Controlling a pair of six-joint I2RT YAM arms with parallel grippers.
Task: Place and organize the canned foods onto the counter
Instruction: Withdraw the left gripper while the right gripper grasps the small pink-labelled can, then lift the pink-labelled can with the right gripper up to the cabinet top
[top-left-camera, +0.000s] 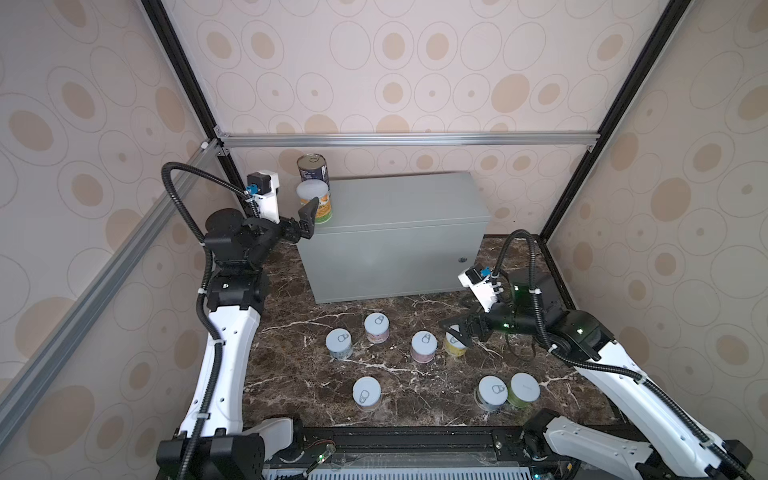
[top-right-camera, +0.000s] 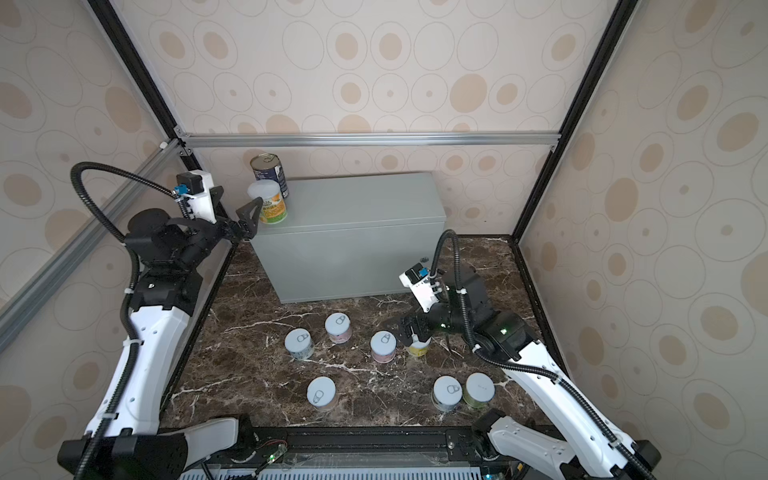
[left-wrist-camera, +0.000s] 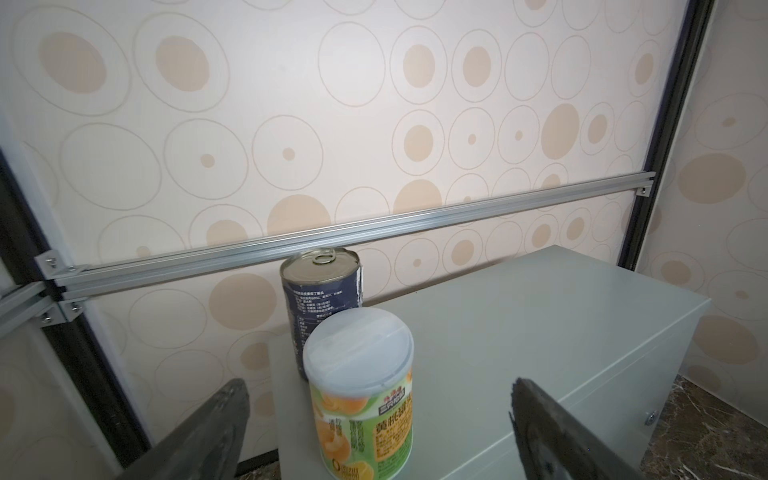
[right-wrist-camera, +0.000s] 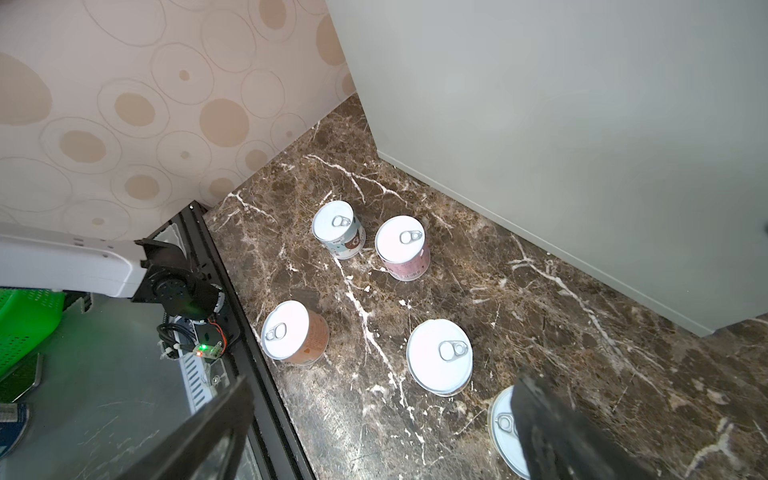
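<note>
The pink can closest to the counter stands below my right gripper, beyond the other pink can, so I need to cross past that other can and come down astride the farther lid.
The counter (top-left-camera: 399, 208) is a light-grey metal box at the back. On its left end stand two of the canned foods: a tall dark-blue can (top-left-camera: 312, 168) and, in front of it, an orange-and-green can with a pale plastic lid (left-wrist-camera: 359, 374). My left gripper (left-wrist-camera: 378, 386) is open, with that can standing beyond its fingertips and apart from both. Several small pull-tab cans stand on the marble, among them a white-teal one (top-left-camera: 339, 343), two pink ones (top-left-camera: 377, 327) (top-left-camera: 424, 345) and a green one (top-left-camera: 524, 388). My right gripper (right-wrist-camera: 382, 384) hangs open above a yellow can (top-left-camera: 456, 351), and one finger hides part of its lid.
The dark brown marble surface (top-left-camera: 415, 374) carries the counter and the loose cans. Wallpapered walls with aluminium rails (top-left-camera: 407, 139) close in the back and sides. A black frame bar (top-left-camera: 399, 436) runs along the front edge. A green basket (right-wrist-camera: 25, 324) lies beyond it.
</note>
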